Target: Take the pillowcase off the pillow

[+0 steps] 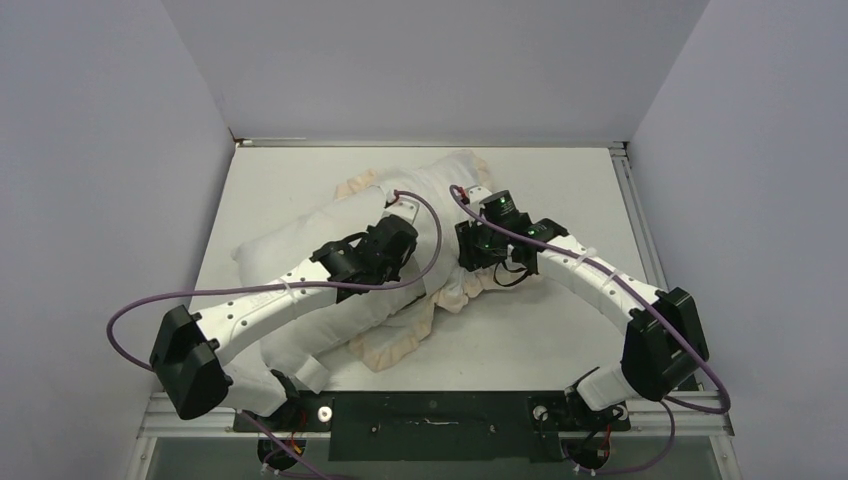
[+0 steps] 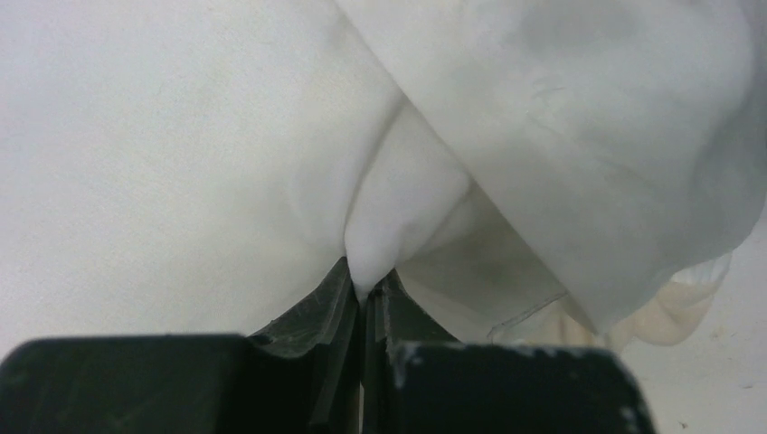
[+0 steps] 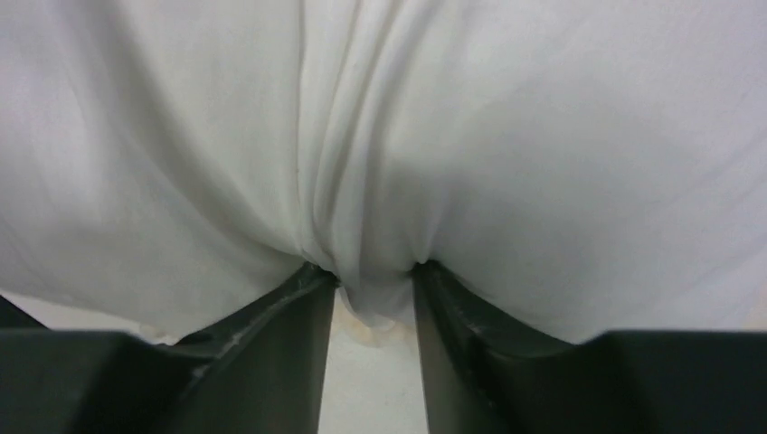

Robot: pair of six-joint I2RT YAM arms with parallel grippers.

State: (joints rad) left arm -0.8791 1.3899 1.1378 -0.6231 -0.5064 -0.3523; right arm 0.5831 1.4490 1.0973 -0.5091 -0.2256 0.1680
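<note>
My left gripper rises next toward the pillow's bare part [image 1: 308, 238], to its left in the top view, pulls the pinch away from the pillowcase [image 1: 452, 178], and releases.
The pillow [image 1: 272, 252] lies slantwise on the table, its bare white end and small tag toward the near left. The pillowcase [image 1: 452, 178] covers its far right part, white face up, with the cream frill [image 1: 402, 343] showing along the edges. My left gripper [image 1: 403, 212] [image 2: 369, 287] is shut on a thin pinch of smooth white cloth that comes out from under the pillowcase's edge [image 2: 543, 306]; it looks like the pillow's. My right gripper [image 1: 470, 262] [image 3: 373, 280] presses both fingertips against a gathered fold of the pillowcase [image 3: 362, 181], with frill just below it.
Grey walls enclose the white table [image 1: 570, 190] at the left, back and right. A metal rail [image 1: 640, 220] runs along the right edge. Purple cables [image 1: 440, 235] loop over both arms. Both arm bases stand at the near edge.
</note>
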